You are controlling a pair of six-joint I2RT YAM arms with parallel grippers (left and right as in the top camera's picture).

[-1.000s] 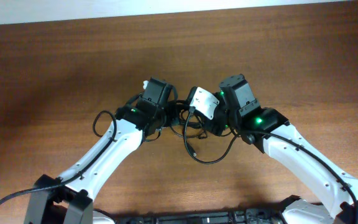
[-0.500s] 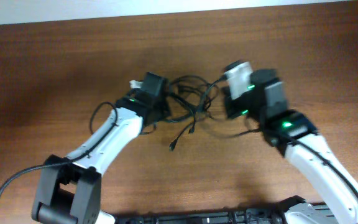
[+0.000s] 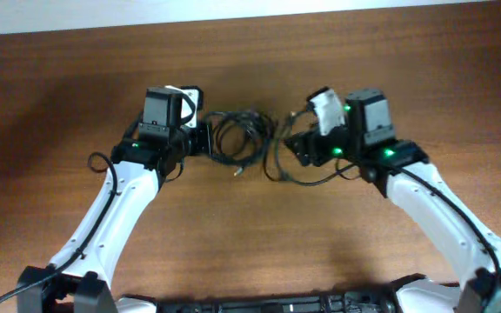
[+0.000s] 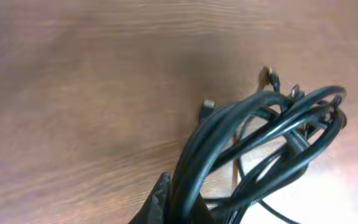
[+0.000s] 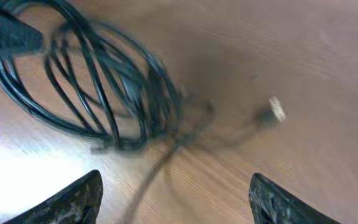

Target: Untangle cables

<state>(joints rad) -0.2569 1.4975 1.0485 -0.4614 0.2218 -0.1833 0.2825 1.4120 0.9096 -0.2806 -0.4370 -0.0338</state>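
I will next raise my left gripper and move it slightly left in the overhead view, still holding the strands, and only then let go of them, as the bundle is still tangled and needs to be pulled apart.
The cables point(image 3: 240, 136) lie as a bundle of thin black loops on the wooden table between my two grippers. My left gripper point(image 3: 201, 139) is at the bundle's left edge, shut on several strands. In the left wrist view the cables point(image 4: 263, 134) fan out from the left gripper point(image 4: 182, 200), whose fingers point(image 4: 161, 198) pinch the strands. My right gripper point(image 3: 297, 144) stands open just right of the bundle. In the right wrist view the right gripper point(image 5: 176, 198) has only a blurred loose strand lying between its fingertips point(image 5: 82, 196), with the cables point(image 5: 101, 93) ahead and a silvery plug point(image 5: 276, 109) to the right.
A loose black strand point(image 3: 307, 180) curves along the table under my right wrist. Bare brown table point(image 3: 250, 252) surrounds the bundle, and its far edge point(image 3: 250, 19) meets a white wall at the top.
My right gripper has opened and let go of the cable it held. My left gripper has closed on the bundle and moved left and up with it; the loops now sit tighter.
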